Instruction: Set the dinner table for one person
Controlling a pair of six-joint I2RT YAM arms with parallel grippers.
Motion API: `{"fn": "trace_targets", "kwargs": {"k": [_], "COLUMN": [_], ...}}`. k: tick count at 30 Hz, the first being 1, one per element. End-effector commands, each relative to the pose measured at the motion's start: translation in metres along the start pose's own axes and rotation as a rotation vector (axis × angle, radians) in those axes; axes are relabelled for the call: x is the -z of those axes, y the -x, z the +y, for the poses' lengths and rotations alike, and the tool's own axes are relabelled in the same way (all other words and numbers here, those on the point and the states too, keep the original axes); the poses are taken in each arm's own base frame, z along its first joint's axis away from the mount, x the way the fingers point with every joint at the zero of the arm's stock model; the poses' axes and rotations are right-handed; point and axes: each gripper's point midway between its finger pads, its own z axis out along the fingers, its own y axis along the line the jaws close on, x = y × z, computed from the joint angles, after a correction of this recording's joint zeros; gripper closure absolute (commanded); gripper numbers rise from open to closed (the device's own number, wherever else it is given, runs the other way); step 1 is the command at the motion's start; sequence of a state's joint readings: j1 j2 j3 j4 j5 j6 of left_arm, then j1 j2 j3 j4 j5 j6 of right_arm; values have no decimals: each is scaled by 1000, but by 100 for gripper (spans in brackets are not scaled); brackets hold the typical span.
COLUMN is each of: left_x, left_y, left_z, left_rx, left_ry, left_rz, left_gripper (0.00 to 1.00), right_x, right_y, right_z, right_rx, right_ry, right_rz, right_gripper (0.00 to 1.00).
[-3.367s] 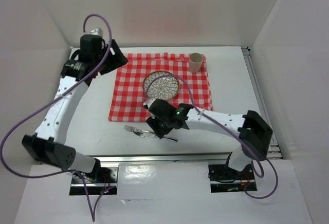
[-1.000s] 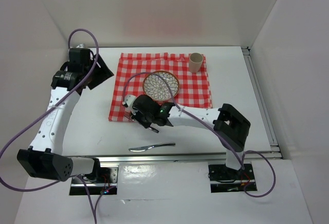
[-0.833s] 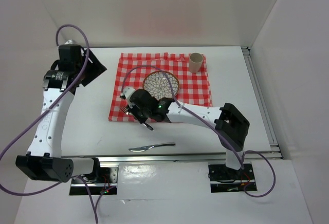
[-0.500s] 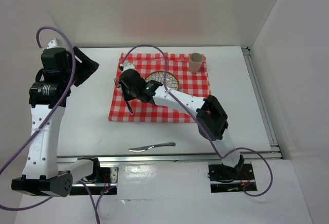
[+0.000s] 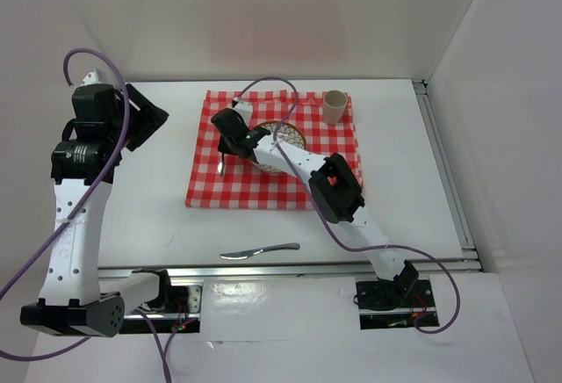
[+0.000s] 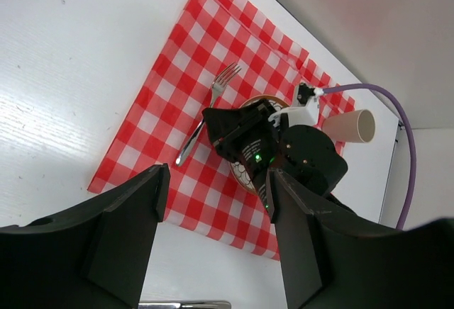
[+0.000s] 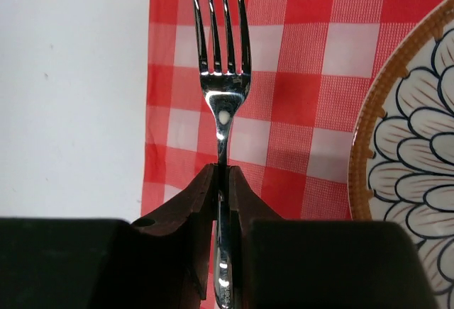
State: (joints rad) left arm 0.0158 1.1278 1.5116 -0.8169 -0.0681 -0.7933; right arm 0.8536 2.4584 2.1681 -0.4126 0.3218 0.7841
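The strip [image 5: 227,154] beside the plate is clear, so my right gripper will next lower and shift slightly toward the patterned plate and set the fork onto the checked cloth [image 5: 290,181].
My right gripper [image 7: 221,171] is shut on the handle of a silver fork [image 7: 221,75]. The fork is over the left part of the red-and-white checked cloth [image 7: 298,75], just left of the patterned plate [image 7: 411,153]. From above, the right gripper [image 5: 226,148] reaches over the cloth [image 5: 290,181] with the fork [image 5: 221,165] below it, and the arm hides part of the plate [image 5: 290,133]. Whether the fork touches the cloth I cannot tell. My left gripper [image 5: 145,124] is open and empty, high over the left of the white dinner table [image 5: 149,216].
A beige cup [image 5: 335,106] stands on the cloth's far right corner; it also shows in the left wrist view [image 6: 351,126]. A knife [image 5: 259,250] lies on the table near the front edge. White walls enclose the table on three sides.
The right gripper took the fork from beside the knife at the table's front and carried it onto the cloth's left part, beside the plate. The left arm rose and swung left.
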Motion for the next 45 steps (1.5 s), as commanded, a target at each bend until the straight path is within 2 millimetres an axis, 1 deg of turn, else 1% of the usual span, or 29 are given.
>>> {"fn": "trace_targets", "kwargs": {"k": [1, 2, 4, 5, 6, 8, 9, 10, 11, 14, 19, 20, 21, 26, 28, 29, 30, 31, 32, 33, 34, 35, 36, 38, 41, 42, 43, 44, 45], "left_x": [6, 6, 6, 4, 4, 4, 4, 4, 1, 1, 1, 1, 4, 4, 4, 4, 4, 1, 1, -1, -1, -1, -1, -1, 2, 2, 2, 5, 5], "left_y": [6, 6, 6, 8, 8, 7, 7, 7, 7, 7, 7, 7, 8, 8, 8, 8, 8, 6, 6, 3, 3, 3, 2, 2, 2, 2, 2, 3, 4], "left_z": [-2, -2, -1, -2, -2, 1, 1, 1, 3, 3, 3, 3, 2, 2, 2, 2, 2, 2, 2, 4, 4, 4, 3, 3, 1, 1, 1, 0, -3], "left_rx": [4, 4, -6, -7, -7, -16, -16, -16, -16, -16, -16, -16, -16, -16, -25, -25, -25, -35, -35, -35, -35, -35, -35, -35, -44, -44, -44, -44, -59], "left_ry": [-16, -16, -16, -16, -16, -3, -3, -3, 10, 10, 10, 10, 4, 4, 4, 4, 4, 3, 3, 9, 9, 9, 2, 2, -7, -8, -8, -13, -31], "left_rz": [-27, -27, -27, -27, -27, -26, -26, -26, -25, -25, -25, -25, -32, -32, -32, -32, -32, -19, -19, -12, -12, -12, -6, -6, 2, 2, 2, -5, -8], "left_gripper": [27, 27, 27, 27, 27, 27, 27, 27, 27, 27, 27, 27, 27, 27, 27, 26, 24, 21, 21, 20, 20, 20, 20, 20, 20, 20, 20, 20, 20], "right_x": [2, -5, -12, -16, -19, -21, -20, -22, -22, -21, -28, -28, -31, -35, -38, -38, -38, -38, -38, -35, -31, -31, -22, -14, 6, 19, 27, 33, 45], "right_y": [38, 38, 33, 37, 35, 38, 36, 40, 40, 36, 14, 12, 7, -5, -9, -9, -9, -9, -9, -5, 0, 0, 11, 20, 42, 56, 63, 62, 66], "right_z": [13, 8, 9, 4, 4, 1, 3, -1, -1, -1, -11, -10, -11, -12, -15, -15, -15, -15, -15, -13, -9, -9, -2, 3, 16, 25, 32, 34, 46], "right_rx": [-102, -109, -110, -126, -127, -132, -131, -136, -136, -133, -96, -95, -93, -69, -66, -66, -66, -57, -57, -50, -53, -53, -50, -45, -37, -47, -37, -14, 2], "right_ry": [6, 8, 18, 11, 11, 11, 22, 16, 16, 21, 8, 14, 17, 30, 24, 24, 24, 24, 24, 31, 38, 39, 56, 73, 112, 139, 167, 194, 237], "right_rz": [-97, -96, -89, -94, -94, -92, -79, -84, -84, -63, -1, 6, 22, 62, 69, 69, 69, 69, 69, 62, 55, 55, 39, 22, -17, -44, -52, -41, -53], "right_gripper": [100, 100, 100, 100, 100, 100, 100, 100, 100, 100, 100, 100, 100, 99, 90, 86, 79, 75, 71, 68, 60, 55, 53, 52, 52, 52, 52, 52, 52]}}
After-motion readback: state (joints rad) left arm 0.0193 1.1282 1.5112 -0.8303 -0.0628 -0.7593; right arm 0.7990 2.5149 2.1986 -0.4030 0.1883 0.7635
